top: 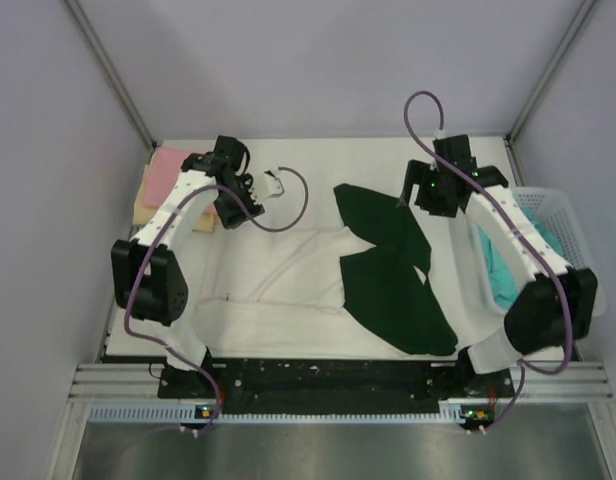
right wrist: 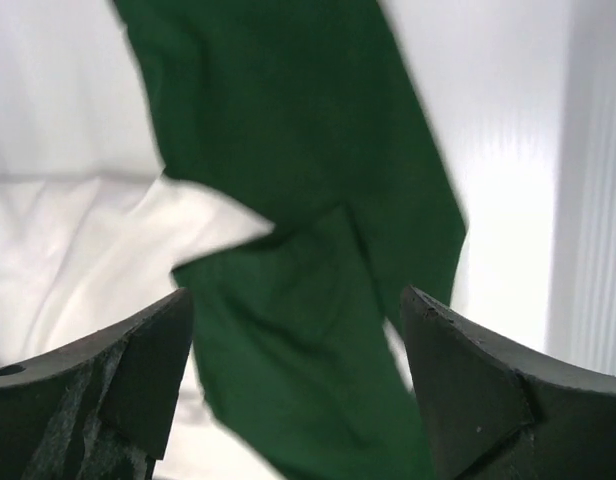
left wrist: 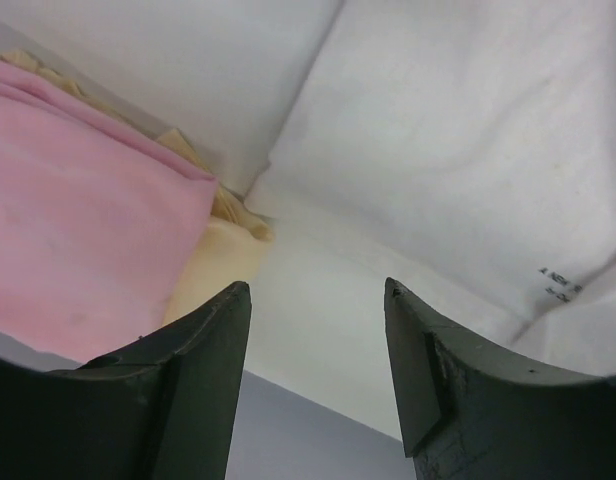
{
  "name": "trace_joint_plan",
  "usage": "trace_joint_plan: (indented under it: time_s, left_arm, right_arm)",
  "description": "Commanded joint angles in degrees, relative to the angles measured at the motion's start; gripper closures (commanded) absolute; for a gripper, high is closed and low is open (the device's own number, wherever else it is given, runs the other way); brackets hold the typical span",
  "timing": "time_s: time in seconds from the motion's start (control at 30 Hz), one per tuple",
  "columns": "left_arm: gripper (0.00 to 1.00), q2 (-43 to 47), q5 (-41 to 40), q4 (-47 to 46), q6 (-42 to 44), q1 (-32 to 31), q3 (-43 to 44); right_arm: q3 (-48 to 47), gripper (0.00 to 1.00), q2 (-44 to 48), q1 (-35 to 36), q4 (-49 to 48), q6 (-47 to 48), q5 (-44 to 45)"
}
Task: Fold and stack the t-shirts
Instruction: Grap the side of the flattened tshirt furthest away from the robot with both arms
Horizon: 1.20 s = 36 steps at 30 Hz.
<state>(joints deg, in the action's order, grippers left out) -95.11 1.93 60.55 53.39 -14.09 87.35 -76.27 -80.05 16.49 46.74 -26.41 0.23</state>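
I will lower my right gripper, moving it to the left in the top view, onto the sleeve's far edge [top: 389, 198] [right wrist: 403, 145] to pinch it, because the green sleeve of the white t-shirt is stretched out.
A white t-shirt with dark green parts [top: 388, 270] lies spread on the table between the arms; its white body [top: 278, 290] is to the left, its green cloth [right wrist: 308, 330] to the right. A folded pink t-shirt [top: 168, 165] sits on a pale yellow one [top: 148, 205] at the far left; both show in the left wrist view, pink [left wrist: 78, 220] over yellow [left wrist: 218, 260]. A teal t-shirt [top: 500, 270] lies in the basket. My left gripper [left wrist: 316, 290] is open and empty beside the stack. My right gripper [right wrist: 298, 295] is open above the green cloth.
A white mesh basket [top: 563, 220] stands at the right edge. Grey walls close in the back and sides. A black rail [top: 328, 375] runs along the near edge between the arm bases.
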Motion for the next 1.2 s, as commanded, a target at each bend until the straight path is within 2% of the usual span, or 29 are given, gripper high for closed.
trace_joint_plan:
  time_s: [0.0,0.07,0.17,0.33,0.4,0.5,0.63,0.9,1.0,1.07,1.17]
  left_arm:
    - [0.39,-11.39,1.94,-1.05,2.07,0.99,7.91]
    - [0.39,-15.78,1.32,-2.02,1.64,2.04,11.07]
    - [0.36,-21.15,2.11,-3.77,0.32,4.41,14.68]
    - [0.36,-27.05,2.81,-4.04,0.31,5.47,17.33]
    - [0.36,-27.67,3.77,-4.57,1.45,5.65,16.45]
    - [0.36,-28.64,4.66,-4.48,3.91,5.83,15.22]
    - [0.38,-30.22,3.95,-3.69,4.97,6.18,14.86]
    - [0.43,-30.49,7.99,5.53,7.96,6.35,14.96]
    - [0.44,-29.17,9.05,5.54,8.22,6.53,15.13]
    - [0.51,-29.52,8.27,5.45,8.75,6.44,15.13]
    - [0.86,-31.1,5.19,5.45,7.97,6.53,15.57]
  right_arm:
    - [-9.83,0.19,-15.62,-6.12,-8.87,10.13,-3.13]
    - [-17.47,0.21,-25.71,-6.21,-7.2,13.39,-1.99]
    - [-24.95,0.24,-36.02,-6.12,-6.4,16.3,-2.96]
    - [-34.28,0.26,-47.9,-6.12,-5.0,18.5,-5.23]
    - [-35.79,0.31,-50.45,-6.12,-4.29,18.5,-7.16]
    - [-34.66,0.39,-51.87,-5.94,-4.38,18.33,-12.52]
    - [-30.97,0.45,-50.82,-5.24,-4.38,19.03,-15.69]
    - [-26.21,0.63,-46.16,-4.98,-4.38,20.26,-19.48]
    - [-26.65,0.86,-45.98,-4.98,-4.38,20.61,-19.3]
    - [-27.0,1.0,-45.72,-4.98,-4.2,20.7,-19.74]
    - [-25.6,1.0,-42.83,-5.15,-4.2,20.7,-19.65]
